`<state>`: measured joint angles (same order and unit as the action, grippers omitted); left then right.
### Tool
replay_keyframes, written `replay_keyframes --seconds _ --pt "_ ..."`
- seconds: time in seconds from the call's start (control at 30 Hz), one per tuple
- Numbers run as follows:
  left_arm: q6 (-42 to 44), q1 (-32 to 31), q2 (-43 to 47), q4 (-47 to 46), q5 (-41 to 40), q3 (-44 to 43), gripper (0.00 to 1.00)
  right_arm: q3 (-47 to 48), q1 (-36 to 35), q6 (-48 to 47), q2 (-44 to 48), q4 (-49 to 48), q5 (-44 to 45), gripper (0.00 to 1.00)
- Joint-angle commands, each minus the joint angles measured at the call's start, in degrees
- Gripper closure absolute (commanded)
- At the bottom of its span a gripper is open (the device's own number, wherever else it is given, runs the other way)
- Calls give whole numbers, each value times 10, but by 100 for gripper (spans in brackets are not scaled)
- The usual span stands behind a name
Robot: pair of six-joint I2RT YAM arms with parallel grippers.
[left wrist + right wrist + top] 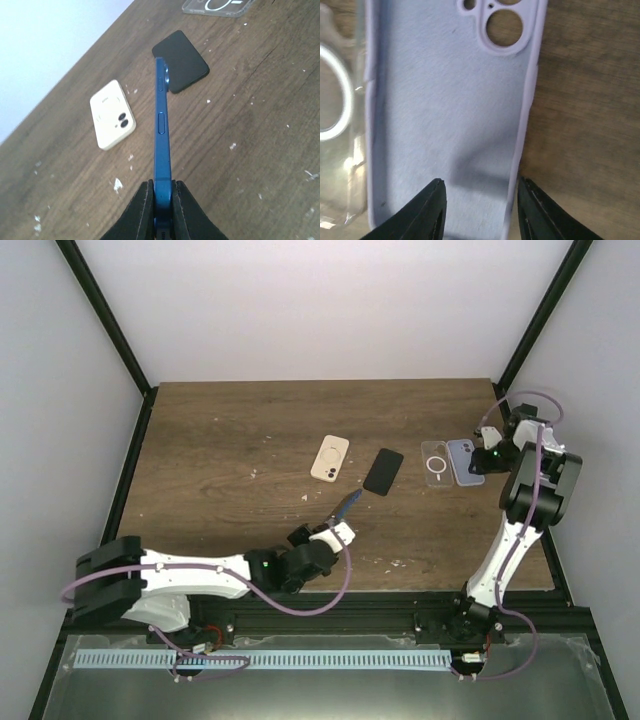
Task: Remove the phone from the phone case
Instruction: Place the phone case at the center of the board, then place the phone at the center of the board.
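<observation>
My left gripper will next move the blue phone (346, 505) outward and down into the gap between the cream and black phones and let it go there, because that part of the tabletop is bare.
The blue phone (162, 125) is bare and held edge-on above the table, with my left gripper (163, 200) shut on its lower end. From above, the phone (346, 505) juts out from the left gripper (335, 530) near the table's middle. The lilac phone case (445, 100) lies empty and inside-up at the far right (463, 462). My right gripper (480, 187) stands open over its near end. One finger (432, 210) hangs over the lining and the other (535, 210) is outside the right wall. Nothing is gripped between them.
A clear case (436, 462) with a white ring lies touching the lilac case's left side (340, 125). A cream phone (330, 458) and a black phone (383, 471) lie flat at the table's centre, beyond the blue phone (112, 115) (181, 61).
</observation>
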<state>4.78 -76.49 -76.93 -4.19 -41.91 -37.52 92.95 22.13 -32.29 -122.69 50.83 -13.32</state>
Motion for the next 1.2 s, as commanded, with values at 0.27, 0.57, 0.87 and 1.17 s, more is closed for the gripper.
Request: replay_keyframes --seconds 0.27,0.57,0.87,1.17 --pt "118 90 -150 -12 0 -145 100 -227 -95 136 350 -91 -196 54" --pt "131 160 -239 -54 66 -212 100 -442 -109 208 552 -316 -349 36" --pt "128 174 -327 -71 54 -273 100 -441 -110 201 560 -302 -363 35" --pt "85 219 -272 -76 20 -187 100 -433 -110 200 531 -305 -365 35"
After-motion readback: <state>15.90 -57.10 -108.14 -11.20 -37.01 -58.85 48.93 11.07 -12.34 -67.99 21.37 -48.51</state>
